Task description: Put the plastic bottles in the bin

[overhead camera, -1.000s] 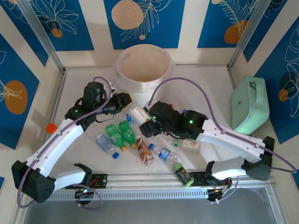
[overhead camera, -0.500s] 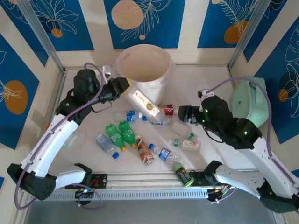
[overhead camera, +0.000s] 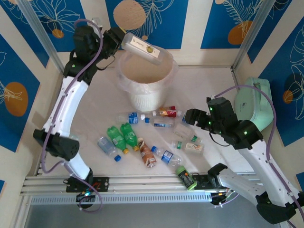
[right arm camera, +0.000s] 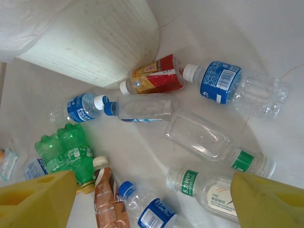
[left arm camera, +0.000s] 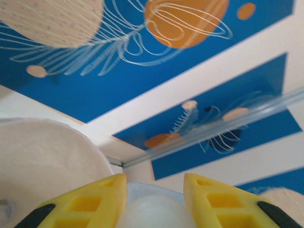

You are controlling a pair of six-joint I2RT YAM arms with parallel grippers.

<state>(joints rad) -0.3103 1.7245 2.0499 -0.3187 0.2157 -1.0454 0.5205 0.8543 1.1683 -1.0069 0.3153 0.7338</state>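
Observation:
My left gripper eases down toward the bin's opening (overhead camera: 141,71) (left arm camera: 47,164) below next and releases the clear bottle, since the bottle's loose end hangs over that opening.
My left gripper (overhead camera: 118,40) is raised at the far left rim of the bin (overhead camera: 142,100) and is shut on a clear bottle with a white label (overhead camera: 142,47), which lies tilted over the bin's mouth. In the left wrist view the yellow fingers (left arm camera: 88,204) clamp the whitish bottle (left arm camera: 152,211), with the bin's rim (left arm camera: 42,156) at left. My right gripper (overhead camera: 190,116) hangs open over the right part of the bottle pile, nothing between its fingers (right arm camera: 42,199). Below it lie a green-labelled clear bottle (right arm camera: 204,185), a flat clear bottle (right arm camera: 199,135), a red-labelled one (right arm camera: 156,76) and two green bottles (right arm camera: 66,152).
Several more bottles are scattered on the table in front of the bin, among them a brown one (overhead camera: 148,156) and a dark green one (overhead camera: 186,178) near the rail (overhead camera: 142,183). A mint-green case (overhead camera: 254,107) stands at the right wall.
The left arm has taken the white-labelled bottle from the right gripper and lifted it up over the bin. The right arm has drawn back to the right, away from the pile's middle.

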